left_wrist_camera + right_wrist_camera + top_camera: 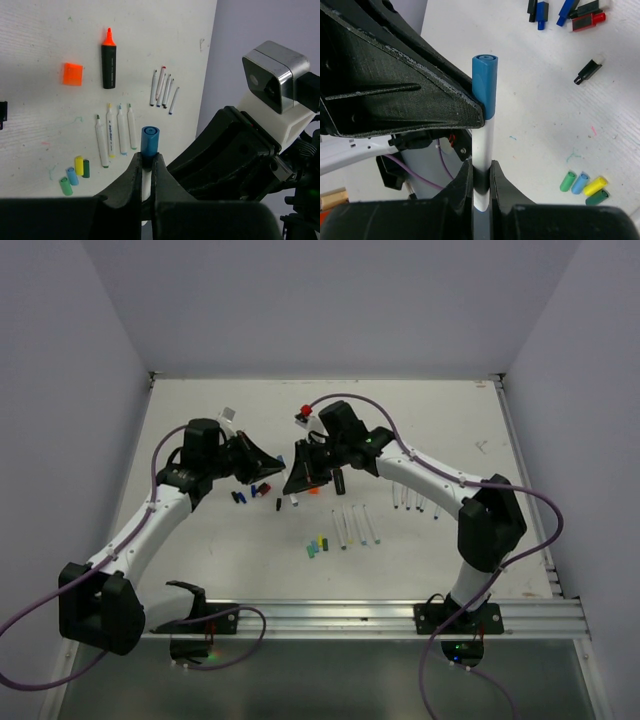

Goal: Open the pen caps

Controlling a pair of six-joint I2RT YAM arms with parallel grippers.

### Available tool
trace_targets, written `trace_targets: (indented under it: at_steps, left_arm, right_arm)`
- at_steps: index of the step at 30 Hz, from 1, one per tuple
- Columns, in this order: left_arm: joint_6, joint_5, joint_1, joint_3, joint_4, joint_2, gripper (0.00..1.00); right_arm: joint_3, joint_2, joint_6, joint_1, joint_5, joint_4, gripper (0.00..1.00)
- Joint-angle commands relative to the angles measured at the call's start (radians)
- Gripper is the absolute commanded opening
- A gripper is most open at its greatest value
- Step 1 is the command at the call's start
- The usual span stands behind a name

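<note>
The bare spot past the nearer pens lies below the right gripper, to the right in the top view, so the robot needs to move that gripper, with the white barrel, out of the blue cap and down to that spot.
Above the table's middle, both grippers hold one white pen with a blue cap (149, 140). My left gripper (146, 157) is shut on the cap's lower end, and most of the cap sticks out past its tips. My right gripper (481, 167) is shut on the white barrel (482, 142) well below the cap (484, 85). In the top view the left gripper (278, 462) and the right gripper (300, 475) meet tip to tip. Loose green, blue and yellow caps (582, 182) lie together on the table.
Uncapped white pens lie in two rows (355, 525) (415, 500). A black marker with an orange tip (108, 62) lies beside its orange cap (73, 74). More loose caps in blue, black and red (565, 10) lie by the left gripper. White walls enclose the table.
</note>
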Motion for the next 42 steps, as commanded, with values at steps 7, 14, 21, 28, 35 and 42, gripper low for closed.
trace_targets:
  at_steps: [7, 14, 21, 28, 35, 42]
  left_arm:
    - [0.049, 0.013, -0.004, 0.040, 0.011, -0.012, 0.25]
    - [0.053, 0.015, -0.004, 0.043, 0.022, -0.003, 0.24]
    - [0.059, 0.021, -0.004, 0.044, 0.023, 0.003, 0.20]
    - [0.056, 0.047, -0.004, 0.040, 0.043, 0.009, 0.00]
    - [-0.002, -0.119, 0.001, 0.237, -0.287, 0.168, 0.00]
    - [-0.062, -0.082, 0.007, 0.415, -0.268, 0.334, 0.00]
  right_arm:
    - [-0.050, -0.057, 0.043, 0.015, -0.085, 0.065, 0.00]
    - [-0.078, -0.084, 0.040, 0.015, -0.090, 0.052, 0.00]
    - [-0.085, -0.092, 0.052, 0.015, -0.108, 0.063, 0.00]
    - [-0.058, -0.081, 0.045, 0.015, -0.076, 0.062, 0.00]
    - [0.134, -0.038, -0.251, 0.142, 0.461, -0.375, 0.00]
    - [0.041, -0.090, -0.275, 0.184, 0.576, -0.419, 0.00]
